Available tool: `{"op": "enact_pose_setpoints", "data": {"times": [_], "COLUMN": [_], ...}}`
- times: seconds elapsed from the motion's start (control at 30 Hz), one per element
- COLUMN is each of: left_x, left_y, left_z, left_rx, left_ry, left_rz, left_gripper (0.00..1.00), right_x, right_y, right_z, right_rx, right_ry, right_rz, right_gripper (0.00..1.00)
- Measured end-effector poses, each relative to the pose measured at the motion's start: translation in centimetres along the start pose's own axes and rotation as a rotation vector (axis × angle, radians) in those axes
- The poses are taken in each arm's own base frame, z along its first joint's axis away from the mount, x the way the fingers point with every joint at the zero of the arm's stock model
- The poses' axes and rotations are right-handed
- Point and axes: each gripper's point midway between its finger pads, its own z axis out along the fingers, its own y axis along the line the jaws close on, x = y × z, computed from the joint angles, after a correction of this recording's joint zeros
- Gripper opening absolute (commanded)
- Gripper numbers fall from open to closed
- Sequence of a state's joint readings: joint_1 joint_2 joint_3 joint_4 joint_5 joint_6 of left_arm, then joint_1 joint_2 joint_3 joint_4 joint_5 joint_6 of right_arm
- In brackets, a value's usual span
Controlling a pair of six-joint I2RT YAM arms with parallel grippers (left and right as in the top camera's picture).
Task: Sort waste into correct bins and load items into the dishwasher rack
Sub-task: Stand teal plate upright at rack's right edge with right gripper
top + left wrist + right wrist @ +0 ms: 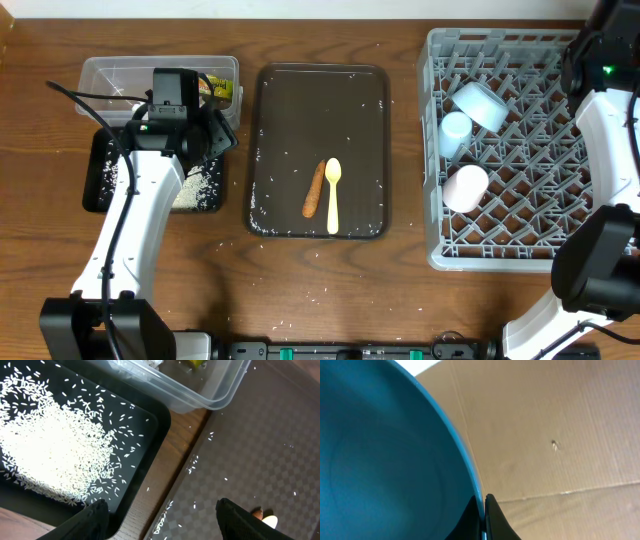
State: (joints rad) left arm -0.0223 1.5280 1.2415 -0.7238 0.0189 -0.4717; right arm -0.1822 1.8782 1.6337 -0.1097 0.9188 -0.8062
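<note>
The rack wires beside the bowl are empty, so my right gripper will go left in the overhead view, down onto them, and release the plate's rim.
My left gripper (162,521) is open and empty, low over the gap between the black tray (100,195) and the brown serving tray (270,120). Loose rice (45,450) lies piled in the black tray. The clear tub (100,72) behind it holds the yellow-green wrapper (218,90). The brown stick (314,188) and the pale yellow spoon (333,196) lie side by side on the serving tray. My right gripper (483,507) is shut on the rim of the dark blue plate (385,460), held up before cardboard. The grey rack (540,200) holds the bowl (480,105), blue cup (455,130) and pink cup (465,187).
Stray rice grains lie on the serving tray (260,435), along its near-left corner (262,225) and on the wooden table in front of it. The right arm (610,120) reaches over the rack's right side.
</note>
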Motion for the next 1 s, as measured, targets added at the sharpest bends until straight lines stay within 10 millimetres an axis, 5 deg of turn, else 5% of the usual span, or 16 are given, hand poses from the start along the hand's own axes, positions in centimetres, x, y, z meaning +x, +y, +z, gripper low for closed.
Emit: {"op": "enact_pose_setpoints", "data": {"times": [0.27, 0.43, 0.7, 0.83, 0.93, 1.0], "left_x": [0.0, 0.0, 0.3, 0.3, 0.2, 0.2], "left_y": [0.0, 0.0, 0.1, 0.1, 0.1, 0.1], "left_z": [0.0, 0.3, 0.9, 0.9, 0.9, 0.9], "left_rx": [0.000, -0.003, -0.012, -0.012, -0.011, -0.010], "left_ry": [0.000, 0.005, 0.020, 0.020, 0.019, 0.017], "left_rz": [0.000, 0.000, 0.001, 0.001, 0.001, 0.001], "left_gripper": [0.71, 0.71, 0.72, 0.71, 0.71, 0.71], "right_x": [0.8, 0.7, -0.3, -1.0, -1.0, -0.7], "right_y": [4.1, 4.2, 6.2, 8.5, 10.3, 11.6], "right_z": [1.9, 2.0, -0.5, -2.9, -4.5, -5.0], "right_rx": [-0.028, -0.019, -0.062, -0.115, -0.163, -0.197], "right_ry": [0.037, 0.040, 0.030, 0.010, -0.001, -0.001], "right_rz": [-0.097, -0.092, -0.173, -0.254, -0.326, -0.353], "right_gripper": [0.01, 0.01, 0.02, 0.31, 0.90, 0.99]}}
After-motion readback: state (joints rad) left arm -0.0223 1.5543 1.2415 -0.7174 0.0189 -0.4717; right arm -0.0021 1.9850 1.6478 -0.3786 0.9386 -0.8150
